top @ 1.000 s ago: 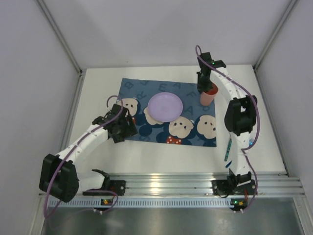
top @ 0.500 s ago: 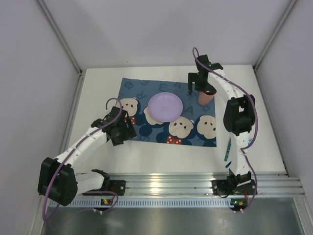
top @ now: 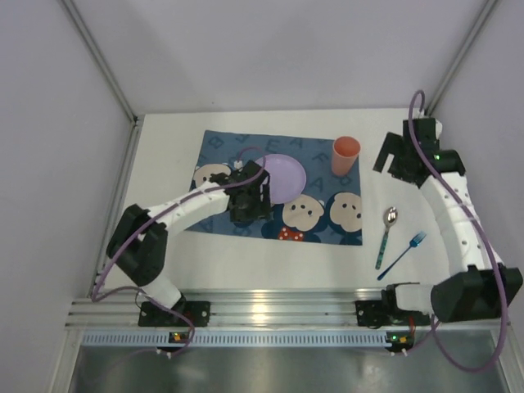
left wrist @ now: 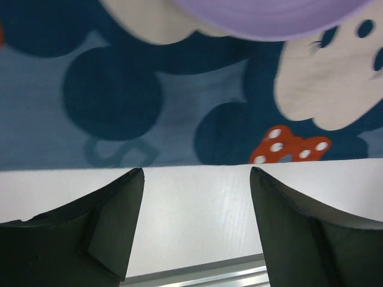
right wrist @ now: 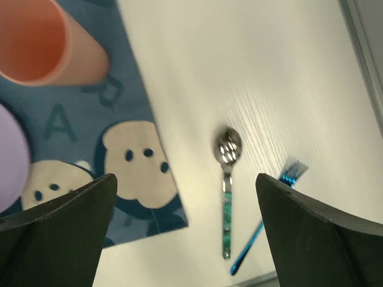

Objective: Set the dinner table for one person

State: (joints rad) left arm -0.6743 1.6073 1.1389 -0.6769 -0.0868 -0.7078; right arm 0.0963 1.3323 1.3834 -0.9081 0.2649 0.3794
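Note:
The spoon is still off the mat that holds plate (top: 288, 173) and cup, so I will move my right gripper back and down onto the green handle's bowl-side end (top: 384, 239).
The white dinner table (top: 180, 276) carries a dark-blue mouse placemat (top: 327, 172). A purple plate (top: 288, 173) lies in the mat's middle, and an orange cup (top: 345, 154) stands upright at its far right corner. My left gripper (top: 245, 205) hovers over the mat at the plate's left rim, open and holding nothing; in its wrist view the gripper (left wrist: 196, 173) frames bare table below the plate (left wrist: 269, 15). My right gripper (top: 386, 157) is open and apart from the cup, to its right. Its wrist view shows the gripper (right wrist: 186, 177) empty, with the cup (right wrist: 36, 42) at the upper left.
A spoon (top: 386, 236) with a green handle and a blue fork (top: 403, 254) lie on the bare table right of the mat, also seen as spoon (right wrist: 226, 185) and fork (right wrist: 263, 224). A ribbed aluminium rail (top: 278, 307) runs along the near edge.
My right gripper opened, let go of the cup and swung away to the right; the cup stays standing on the mat. My left arm moved right, up to the plate.

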